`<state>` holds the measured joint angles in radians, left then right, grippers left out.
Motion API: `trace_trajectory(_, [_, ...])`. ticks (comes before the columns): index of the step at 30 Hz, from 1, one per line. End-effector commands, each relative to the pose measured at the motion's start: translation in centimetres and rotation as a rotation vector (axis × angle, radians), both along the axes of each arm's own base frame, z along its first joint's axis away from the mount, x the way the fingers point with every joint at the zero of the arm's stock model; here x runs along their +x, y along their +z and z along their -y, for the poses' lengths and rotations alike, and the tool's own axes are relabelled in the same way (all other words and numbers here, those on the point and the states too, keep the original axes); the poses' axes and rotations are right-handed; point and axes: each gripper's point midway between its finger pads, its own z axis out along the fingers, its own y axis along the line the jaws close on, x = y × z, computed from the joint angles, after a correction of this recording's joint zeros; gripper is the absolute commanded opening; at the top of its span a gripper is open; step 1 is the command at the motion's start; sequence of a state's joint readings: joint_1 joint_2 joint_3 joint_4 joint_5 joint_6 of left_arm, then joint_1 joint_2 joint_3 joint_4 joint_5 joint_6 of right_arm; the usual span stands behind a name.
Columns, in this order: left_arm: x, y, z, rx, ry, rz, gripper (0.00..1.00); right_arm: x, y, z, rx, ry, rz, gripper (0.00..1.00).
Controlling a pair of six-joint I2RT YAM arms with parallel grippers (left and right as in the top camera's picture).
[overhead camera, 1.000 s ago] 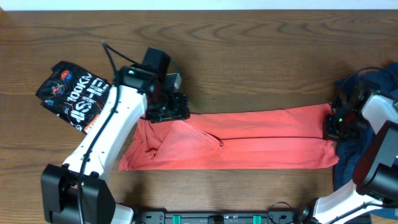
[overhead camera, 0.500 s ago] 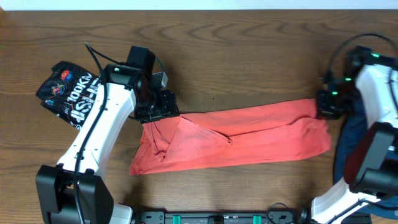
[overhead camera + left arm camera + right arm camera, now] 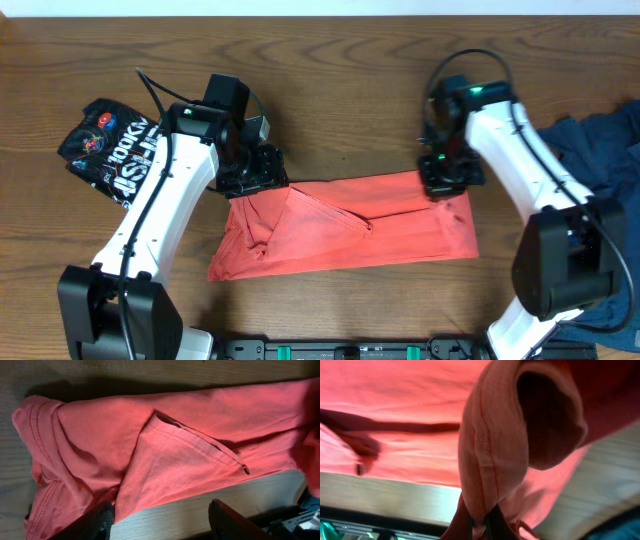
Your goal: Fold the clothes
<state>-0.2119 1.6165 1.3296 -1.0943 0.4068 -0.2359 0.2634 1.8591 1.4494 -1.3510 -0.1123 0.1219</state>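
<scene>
The robot's right gripper will next move the lifted hem to the left in the overhead view, then lower it next to the slanted flap's tip.
The coral-red T-shirt (image 3: 340,235) lies as a long band across the table's middle, its lettering hidden. My right gripper (image 3: 447,180) is shut on the shirt's right end and holds it lifted; in the right wrist view the hem (image 3: 487,460) hangs bunched from the shut gripper (image 3: 485,519). My left gripper (image 3: 262,178) is over the shirt's upper left corner. In the left wrist view it is open (image 3: 161,508), with bare wood between the fingers and cloth (image 3: 175,435) beside the left finger (image 3: 97,520).
A black shirt with white-and-red print (image 3: 115,150) lies folded at the far left. A navy garment (image 3: 600,150) lies heaped at the right edge. A black rail (image 3: 350,350) runs along the table's front edge.
My right gripper has carried the shirt's right end leftward, from the table's right side to the middle, shortening the band. My left gripper shifted slightly left a second ago, then stayed.
</scene>
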Motion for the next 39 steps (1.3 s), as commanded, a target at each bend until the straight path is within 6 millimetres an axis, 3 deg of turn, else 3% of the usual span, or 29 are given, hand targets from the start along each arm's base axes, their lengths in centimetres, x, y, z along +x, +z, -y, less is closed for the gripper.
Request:
trace_trajectory(1, [-0.1, -0.2, -0.4, 0.013, 0.011, -0.008, 0.63, -0.5, -0.2, -2.3, -0.003, -0.005, 0.015, 0.01])
trace_trajectory(6, [-0.1, -0.2, -0.4, 0.013, 0.01, -0.008, 0.64, -1.5, -1.3, -4.6, -0.013, -0.004, 0.024, 0.01])
trace_trajectory(14, [-0.1, -0.2, -0.4, 0.014, 0.01, -0.008, 0.63, -2.5, -1.6, -6.0, -0.009, 0.05, 0.019, 0.02])
trace_trajectory(18, [-0.1, -0.2, -0.4, 0.013, 0.011, -0.008, 0.64, -2.7, -1.5, -7.5, 0.045, 0.068, 0.018, 0.31])
trace_trajectory(20, [-0.1, -0.2, -0.4, 0.013, 0.01, -0.009, 0.64, -3.0, -1.2, -9.7, 0.172, 0.117, 0.001, 0.54])
trace_trajectory(22, [-0.1, -0.2, -0.4, 0.014, 0.011, -0.009, 0.64, -3.4, -0.6, -11.6, 0.302, 0.207, -0.003, 0.6])
trace_trajectory(25, [-0.2, -0.2, -0.4, 0.014, 0.011, -0.012, 0.64, -2.3, -1.1, -10.9, 0.243, 0.183, 0.042, 0.61])
trace_trajectory(30, [-0.5, -0.3, -0.5, 0.022, 0.011, -0.024, 0.64, 0.0, -1.9, -5.8, -0.061, -0.001, 0.133, 0.63])
trace_trajectory(31, [-0.5, -0.4, -0.9, 0.042, 0.012, -0.026, 0.69, 0.2, -1.9, -4.9, -0.113, -0.037, 0.148, 0.63])
trace_trajectory(35, [-1.0, -0.7, -1.7, 0.091, 0.015, -0.043, 0.72, -0.7, -1.9, -5.4, -0.075, -0.008, 0.102, 0.73])
trace_trajectory(39, [-1.0, -0.7, -1.7, 0.091, 0.016, -0.044, 0.73, -2.4, -2.4, -6.3, -0.04, 0.102, 0.057, 0.73])
